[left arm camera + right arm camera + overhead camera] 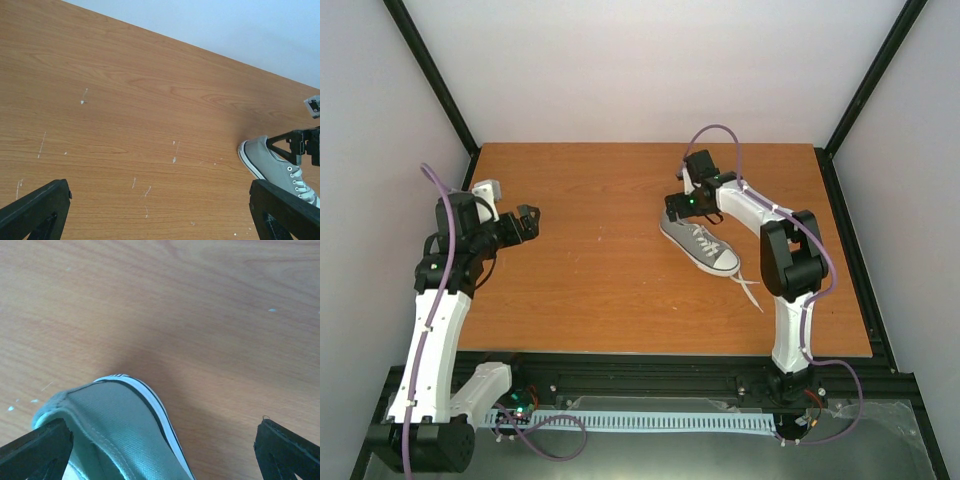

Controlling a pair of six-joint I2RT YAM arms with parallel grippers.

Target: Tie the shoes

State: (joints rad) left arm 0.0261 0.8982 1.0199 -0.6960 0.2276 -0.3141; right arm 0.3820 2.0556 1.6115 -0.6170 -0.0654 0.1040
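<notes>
The robot's right gripper needs to slide to the left in the top view next, so that its two open fingers are on both sides of the shoe's heel, which is off-centre to that side.
The grey sneaker (701, 246) lies on the wooden table (600, 280), right of centre, white toe cap toward the near right, heel toward the far left. Its white laces (751, 287) trail loose on the table past the toe. My right gripper (676, 211) is open and hovers over the heel. In the right wrist view the heel (117, 425) sits between the wide-apart fingers (35, 450), nearer the left one. My left gripper (527, 222) is open and empty over bare table at the left, far from the shoe. Its wrist view shows the shoe (272, 162) at the right edge.
Black frame posts and white walls enclose the table on three sides. A black rail (650, 372) runs along the near edge by the arm bases. In the left wrist view the right gripper's black fingers (300, 145) show above the shoe. Small white scuffs (145, 192) mark the wood.
</notes>
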